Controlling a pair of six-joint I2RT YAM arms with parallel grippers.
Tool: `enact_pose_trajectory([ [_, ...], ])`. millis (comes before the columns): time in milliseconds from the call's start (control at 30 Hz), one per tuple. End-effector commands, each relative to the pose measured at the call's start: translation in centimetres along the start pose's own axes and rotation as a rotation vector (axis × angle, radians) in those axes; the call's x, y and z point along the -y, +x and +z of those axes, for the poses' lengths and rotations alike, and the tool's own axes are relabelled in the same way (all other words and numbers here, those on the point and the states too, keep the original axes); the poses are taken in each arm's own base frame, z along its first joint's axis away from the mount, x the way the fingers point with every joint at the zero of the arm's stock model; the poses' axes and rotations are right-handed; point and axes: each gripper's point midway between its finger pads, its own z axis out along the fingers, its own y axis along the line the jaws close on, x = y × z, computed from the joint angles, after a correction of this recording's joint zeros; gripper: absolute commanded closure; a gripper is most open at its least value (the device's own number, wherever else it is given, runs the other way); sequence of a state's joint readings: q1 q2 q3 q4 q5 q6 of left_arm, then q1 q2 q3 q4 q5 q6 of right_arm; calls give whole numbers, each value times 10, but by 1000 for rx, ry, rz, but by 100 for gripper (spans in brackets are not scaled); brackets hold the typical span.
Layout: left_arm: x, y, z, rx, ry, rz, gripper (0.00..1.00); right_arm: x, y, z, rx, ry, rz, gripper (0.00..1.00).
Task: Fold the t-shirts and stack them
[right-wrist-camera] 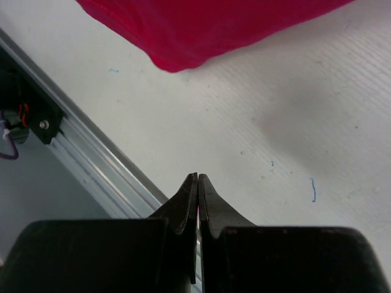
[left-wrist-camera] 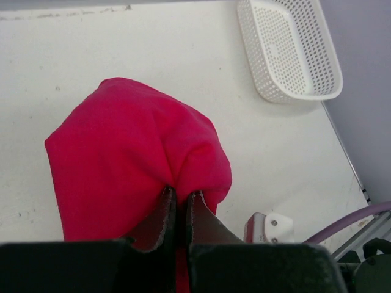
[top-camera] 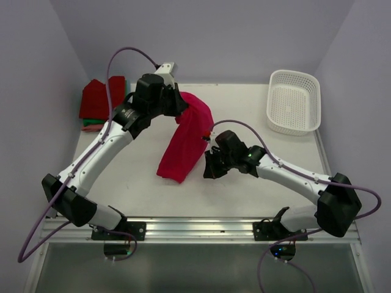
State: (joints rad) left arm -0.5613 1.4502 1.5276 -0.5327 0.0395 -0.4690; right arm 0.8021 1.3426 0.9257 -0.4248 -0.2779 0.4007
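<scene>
Next, my left gripper lowers back toward the metal bar and releases the bunched part of the t-shirt onto the bare table (top-camera: 165, 189), since that part still hangs raised.
My left gripper (top-camera: 181, 104) (left-wrist-camera: 180, 194) is shut on a bunched part of the crimson-pink t-shirt (top-camera: 185, 140) (left-wrist-camera: 122, 159) and holds it above the table. The shirt hangs down and forward, with its lower end (top-camera: 173, 173) on the table. My right gripper (top-camera: 209, 170) (right-wrist-camera: 198, 177) is shut and empty, just right of the shirt's lower end and low over the table. The shirt's edge shows at the top of the right wrist view (right-wrist-camera: 201, 24). A stack of folded t-shirts, dark red (top-camera: 101, 97) on top with green (top-camera: 91, 126) under it, lies at the back left.
A white lattice basket (top-camera: 295, 101) (left-wrist-camera: 287, 49) stands at the back right of the table. The metal rail (top-camera: 195, 227) (right-wrist-camera: 91, 165) runs along the table's near edge. Grey walls close in the back and both sides.
</scene>
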Motion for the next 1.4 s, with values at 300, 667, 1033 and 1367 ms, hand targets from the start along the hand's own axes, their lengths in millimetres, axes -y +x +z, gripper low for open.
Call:
enact_pose_trajectory([
  [300,89,116,14,-249,245,228,100,102,-88,-192,707,861,283,100],
  [667,139,321,-3,-561,405,282,14,96,-111,-262,791,993,271,33],
  [1033,59,192,-3,-139,24,170,0,96,-109,-247,753,964,256,35],
  [1367,-42,196,60,-196,-119,80,10,98,-95,-218,673,911,240,47],
])
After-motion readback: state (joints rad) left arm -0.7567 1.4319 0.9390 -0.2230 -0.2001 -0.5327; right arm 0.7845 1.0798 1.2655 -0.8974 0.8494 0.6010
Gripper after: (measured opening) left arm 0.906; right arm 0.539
